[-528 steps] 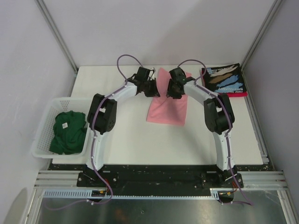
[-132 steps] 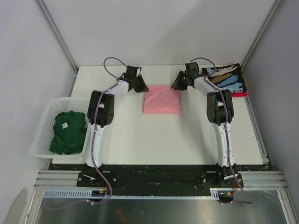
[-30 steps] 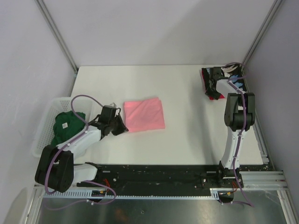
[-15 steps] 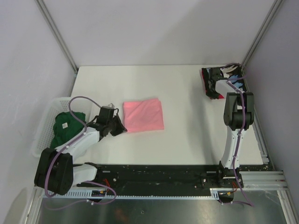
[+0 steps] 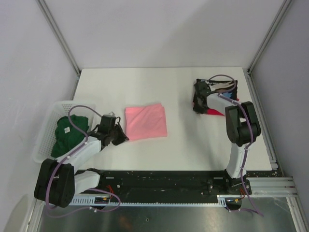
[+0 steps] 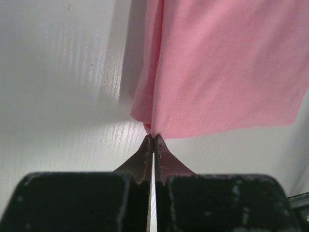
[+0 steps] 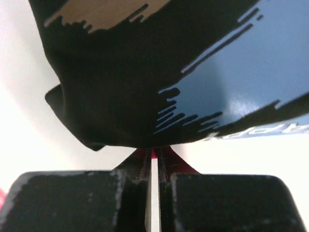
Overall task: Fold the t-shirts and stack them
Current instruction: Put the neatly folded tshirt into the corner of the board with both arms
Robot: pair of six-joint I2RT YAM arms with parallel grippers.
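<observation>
Bare table lies between the pair and the light pink t-shirt (image 5: 146, 122), so next my right gripper needs to drag the held edge toward that shirt and slightly back, then open.
The folded light pink t-shirt (image 5: 146, 122) (image 6: 222, 67) lies flat left of the table's middle. My left gripper (image 5: 124, 139) (image 6: 153, 137) is shut on its near left corner. At the right, the black t-shirt (image 5: 228, 88) (image 7: 120, 87) with blue and tan streaks rests on the red t-shirt (image 5: 215, 112). My right gripper (image 5: 198, 107) (image 7: 153, 152) is shut on the left edge of that pair, a bit of red cloth (image 7: 145, 154) showing between its tips and the black cloth bunched right above them. The dark green t-shirt (image 5: 70, 135) lies crumpled in the basket.
The white slatted basket (image 5: 44, 145) stands at the table's left edge, beside the left arm. Metal frame posts (image 5: 260, 43) rise at the back corners, and a rail runs along the right edge (image 5: 264, 135).
My right gripper has shut on the black and red pair and dragged it left and nearer, off the back right corner. The left gripper has pulled the pink t-shirt slightly left.
</observation>
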